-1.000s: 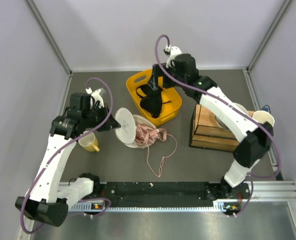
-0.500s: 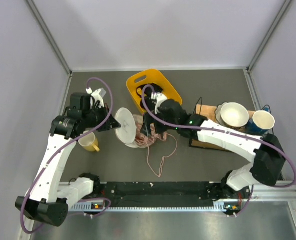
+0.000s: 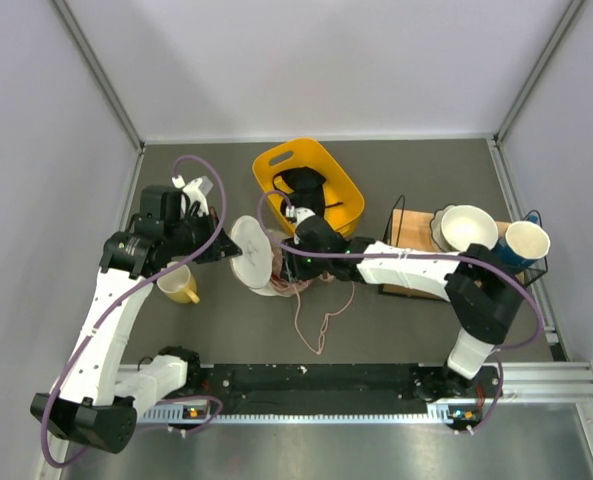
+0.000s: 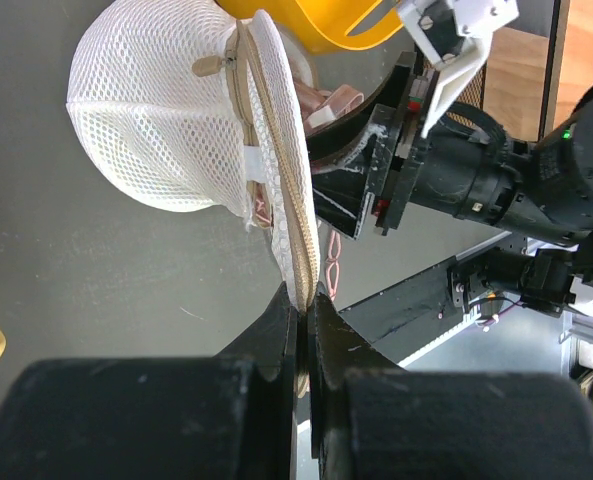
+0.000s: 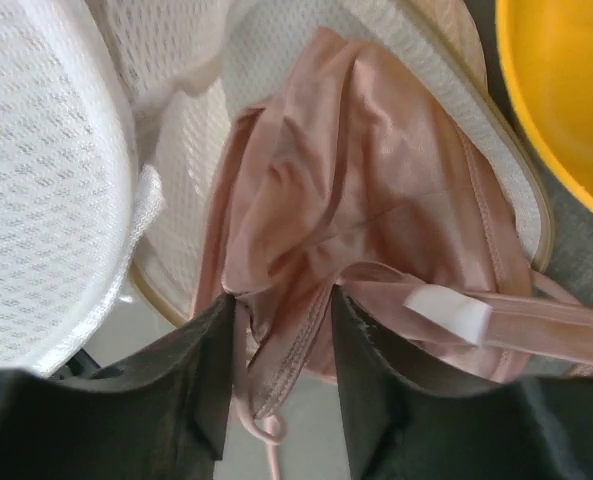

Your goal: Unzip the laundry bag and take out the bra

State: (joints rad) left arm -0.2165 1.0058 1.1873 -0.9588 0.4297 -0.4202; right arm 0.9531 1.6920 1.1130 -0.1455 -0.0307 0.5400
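My left gripper draws the bag to the tabletop beyond the mug next, left in the top view and clear of the tub, and releases it.
The laundry bag (image 3: 248, 252) (image 4: 156, 120) is a white mesh dome standing on edge. My left gripper (image 3: 219, 250) (image 4: 304, 300) is shut on its tan zip rim. The bag's mouth gapes to the right, and the pink bra (image 3: 321, 268) (image 5: 376, 190) spills out of it, its straps trailing over the table. My right gripper (image 3: 288, 266) (image 5: 286, 298) is at that mouth. Its fingers (image 5: 211, 360) stand half closed on either side of a fold of the bra and touch the cloth, with a gap still between them. White mesh (image 5: 46, 180) fills the left of the right wrist view.
A yellow tub (image 3: 344, 200) (image 5: 566, 90) with a black garment (image 3: 304, 182) in it stands just behind the bag. A yellow mug (image 3: 179, 288) sits under the left arm. At the right are a wooden stand (image 3: 411, 228), a white bowl (image 3: 468, 228) and a blue cup (image 3: 526, 242).
My right arm has swung from above the yellow tub down to the bag's mouth, and its jaws have narrowed round the pink bra. The left gripper has kept its hold on the rim.
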